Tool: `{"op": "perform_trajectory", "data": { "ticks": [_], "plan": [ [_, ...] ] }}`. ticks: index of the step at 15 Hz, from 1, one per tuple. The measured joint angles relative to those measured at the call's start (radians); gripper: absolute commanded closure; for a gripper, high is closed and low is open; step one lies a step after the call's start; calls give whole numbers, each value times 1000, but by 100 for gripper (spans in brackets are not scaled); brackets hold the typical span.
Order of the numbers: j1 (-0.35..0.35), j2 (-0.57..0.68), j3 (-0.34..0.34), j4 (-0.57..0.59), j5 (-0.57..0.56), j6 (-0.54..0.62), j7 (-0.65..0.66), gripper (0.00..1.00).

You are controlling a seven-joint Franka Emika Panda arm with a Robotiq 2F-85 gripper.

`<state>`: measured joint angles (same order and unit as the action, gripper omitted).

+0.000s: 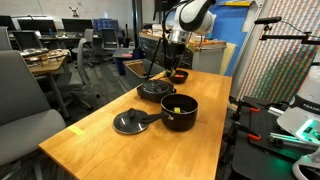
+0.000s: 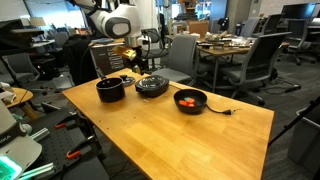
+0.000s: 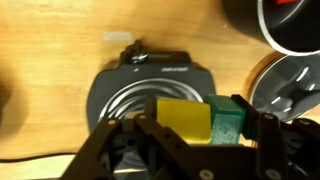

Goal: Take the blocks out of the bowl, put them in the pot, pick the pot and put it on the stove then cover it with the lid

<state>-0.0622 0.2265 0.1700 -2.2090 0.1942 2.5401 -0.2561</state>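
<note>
The black pot (image 1: 180, 104) (image 3: 288, 18) has an open top, and my gripper will next move toward it from over the stove and lower over that top.
In the wrist view my gripper (image 3: 200, 122) is shut on two blocks side by side, a yellow block (image 3: 182, 117) and a green block (image 3: 228, 118). It hangs above the round black stove (image 3: 150, 85). In both exterior views the gripper (image 1: 175, 47) (image 2: 140, 55) is well above the table, over the stove (image 1: 155, 90) (image 2: 152, 87). The black pot (image 1: 179, 113) (image 2: 110, 90) holds a yellow block (image 1: 177, 109). The small dark bowl (image 1: 178, 75) (image 2: 190, 100) holds orange-red blocks (image 2: 187, 101). The flat grey lid (image 1: 128, 122) lies beside the pot.
A wooden table (image 1: 110, 150) (image 2: 200, 145) carries everything. A black cable (image 2: 222, 109) runs from the bowl's side. Office chairs (image 1: 25, 95) (image 2: 250, 65) stand around the table, and a rack (image 1: 285, 60) stands at one side.
</note>
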Motion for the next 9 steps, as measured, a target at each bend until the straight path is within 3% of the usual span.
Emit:
{"op": "perform_trajectory", "data": {
  "ticks": [6, 9],
  "plan": [
    [173, -120, 91, -263, 22, 10, 43, 51],
    [237, -161, 135, -349, 115, 13, 25, 51]
  ]
}}
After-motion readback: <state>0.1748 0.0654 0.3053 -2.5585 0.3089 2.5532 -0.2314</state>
